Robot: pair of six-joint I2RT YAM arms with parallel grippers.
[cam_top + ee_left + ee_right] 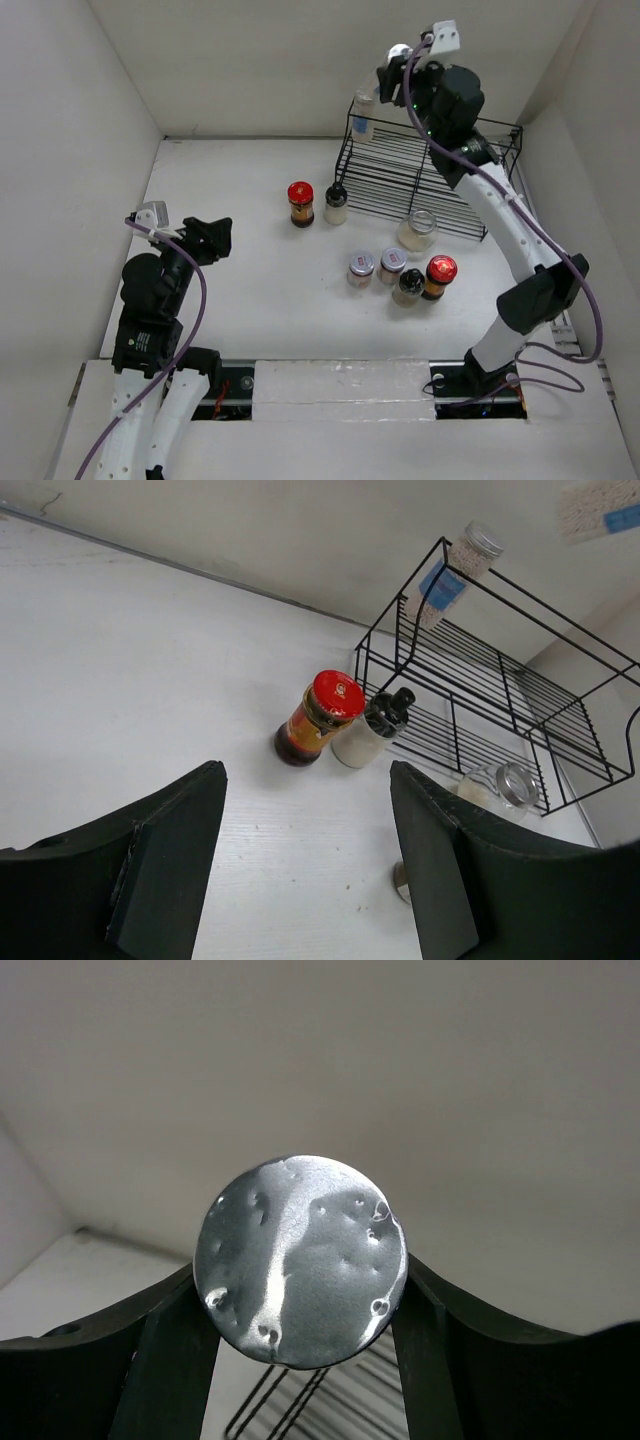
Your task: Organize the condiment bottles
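My right gripper is higher than the empty rack spot (390,137) beside the blue-labelled jar but still short of it. It needs to move the silver-lidded jar outward and lower it onto the spot's bare wires next, and let go of it there.
My right gripper (396,72) is shut on a silver-lidded jar (399,50) and holds it high over the back left part of the black wire rack (400,175). The right wrist view shows the jar's lid (300,1260) between my fingers. One clear jar with a blue label (363,115) stands in the rack's back left corner. On the table stand a red-lidded bottle (300,203), a black-capped bottle (336,205), a wide clear jar (417,230), two silver-lidded jars (361,268) (392,265), another black-capped bottle (408,287) and another red-lidded one (439,275). My left gripper (215,240) is open and empty at the left.
White walls close the table on three sides. The rack stands in the back right corner, also seen in the left wrist view (500,690). That view shows the red-lidded bottle (320,718) and black-capped bottle (375,728) ahead of my left gripper (310,870).
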